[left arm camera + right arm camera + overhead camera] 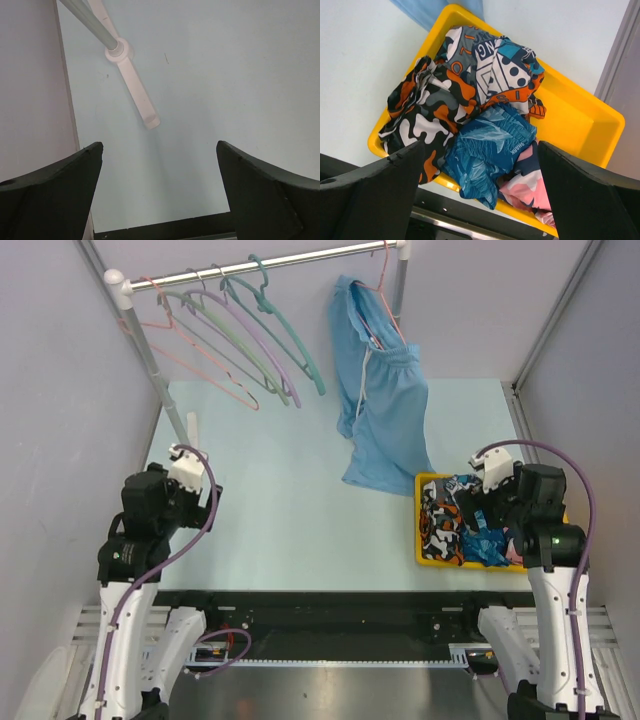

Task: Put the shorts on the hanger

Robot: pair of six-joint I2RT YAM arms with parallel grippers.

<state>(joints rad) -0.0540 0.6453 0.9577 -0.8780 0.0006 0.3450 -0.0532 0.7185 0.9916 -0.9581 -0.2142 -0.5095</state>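
The pink shorts lie below my right gripper, to its right in the top view. I will next bring my right gripper down there onto their uncovered part (pixel 515 548) (pixel 532 187) and close it.
The pink shorts (pixel 527 186) with navy and white print lie in the near corner of a yellow bin (pixel 580 115), partly under blue leaf-print shorts (pixel 490 145). My right gripper (pixel 481 145) is open and empty, hovering well above the pile. In the top view it (pixel 490 495) covers the bin's right part and hides most of the pink shorts. The teal hanger (pixel 287 328) hangs empty on the rail (pixel 300 260) at the back left. My left gripper (pixel 159 147) is open and empty over bare table at the near left, far from the hanger.
Pink, purple and pale green hangers (pixel 215 350) hang left of the teal one. Light-blue shorts (pixel 385 410) hang from a pink hanger, their hem on the table by the bin (pixel 425 540). Black-orange-white clothes (pixel 430 110) fill the bin's left. The rack's pole (pixel 90 25) and foot (pixel 135 85) stand ahead of my left gripper.
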